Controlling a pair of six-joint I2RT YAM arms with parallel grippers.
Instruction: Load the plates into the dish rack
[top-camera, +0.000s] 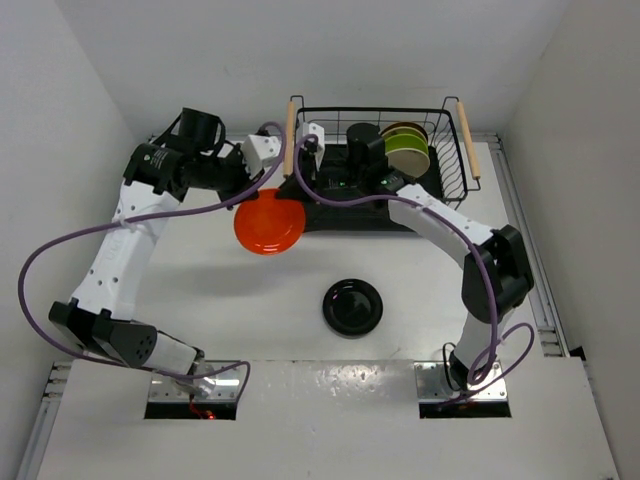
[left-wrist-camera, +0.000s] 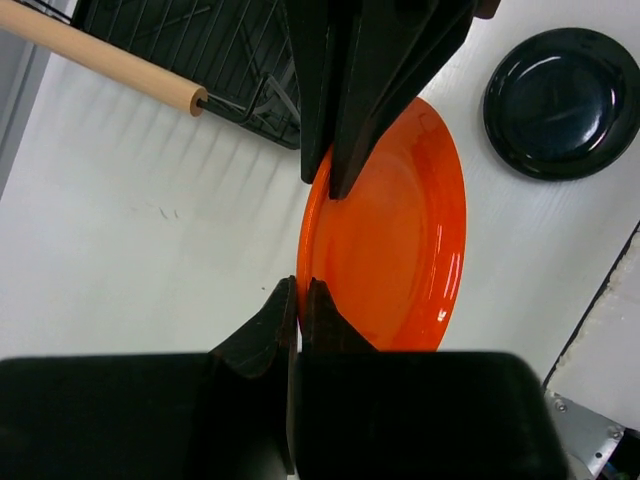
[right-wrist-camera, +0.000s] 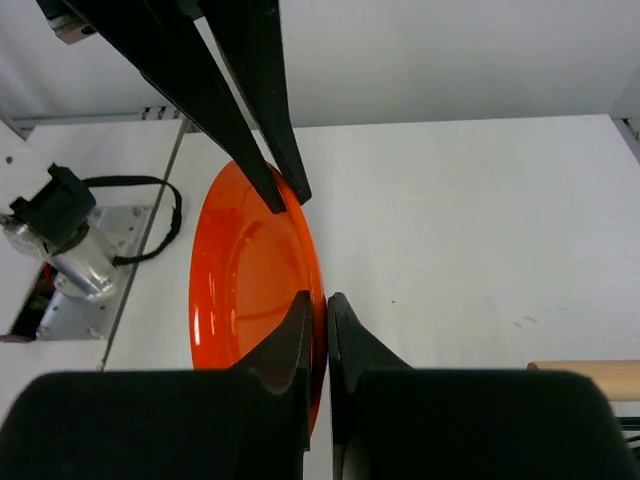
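To my right gripper's right in the top view plates stand racked, so I will carry the orange one over, lower it beside the beige plate (top-camera: 410, 155) in front of the lime green one and release.
An orange plate (top-camera: 270, 225) hangs on edge above the table, just left of the black wire dish rack (top-camera: 455, 185). My left gripper (top-camera: 243, 203) is shut on its rim (left-wrist-camera: 300, 292). My right gripper (top-camera: 298, 192) is shut on the same side of the rim (right-wrist-camera: 327, 300), close beside the left. Each wrist view shows the other gripper's fingers (left-wrist-camera: 335, 150) (right-wrist-camera: 270, 170) pinching the same rim of the orange plate (left-wrist-camera: 400, 240) (right-wrist-camera: 245, 270) a little further along. A glossy black plate (top-camera: 352, 306) lies flat on the table and shows in the left wrist view (left-wrist-camera: 560, 100). A lime green plate (top-camera: 410, 155) and others stand in the rack.
The rack's left wooden handle (top-camera: 291, 135) is close to both grippers and shows in the wrist views (left-wrist-camera: 110, 68) (right-wrist-camera: 585, 375). The right wooden handle (top-camera: 467, 140) is at the far side. White walls enclose the table on the left, back and right.
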